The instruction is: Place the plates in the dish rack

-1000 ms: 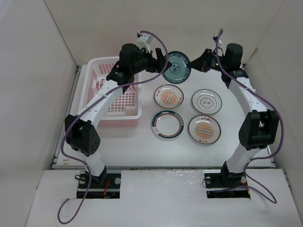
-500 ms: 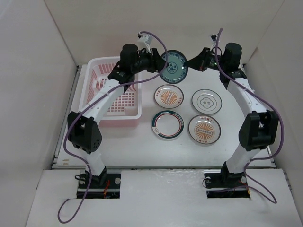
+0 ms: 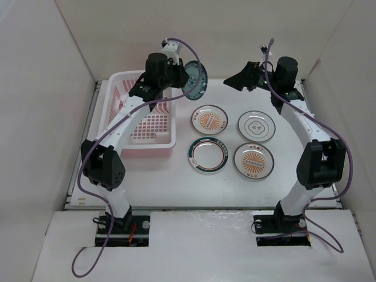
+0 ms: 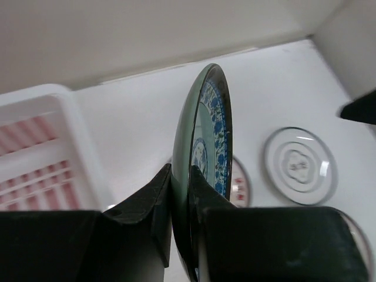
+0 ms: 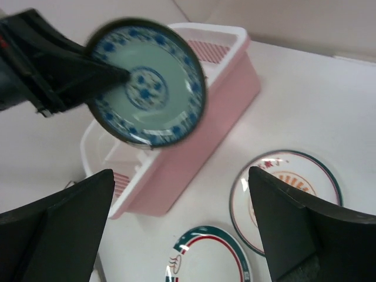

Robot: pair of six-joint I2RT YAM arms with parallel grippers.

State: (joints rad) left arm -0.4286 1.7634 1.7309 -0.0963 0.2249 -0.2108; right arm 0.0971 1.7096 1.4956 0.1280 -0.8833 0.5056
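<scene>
Next, my left gripper will carry the plate over, lower it and release it inside the rack's empty wall-side end, below and to the gripper's left in the top view.
My left gripper (image 3: 184, 75) is shut on the small dark teal plate (image 3: 194, 80) and holds it on edge in the air, just right of the pink dish rack (image 3: 111, 111). In the left wrist view both fingers (image 4: 154, 202) pinch the plate's rim (image 4: 202, 141). My right gripper (image 3: 236, 79) hangs open and apart from the plate, to its right. The right wrist view faces the plate (image 5: 147, 82) in front of the rack (image 5: 200, 129). Flat on the table lie two orange sunburst plates (image 3: 210, 119) (image 3: 254, 160), a grey-rimmed one (image 3: 255, 126) and a green-rimmed one (image 3: 207, 155).
White walls close in the table at the back and on both sides. The rack stands against the left wall at the back. Purple cables loop off both arms.
My right gripper opened, let go of the teal plate and stayed about where it was. My left gripper shut on the plate and carried it left towards the rack, turning it edge-on.
</scene>
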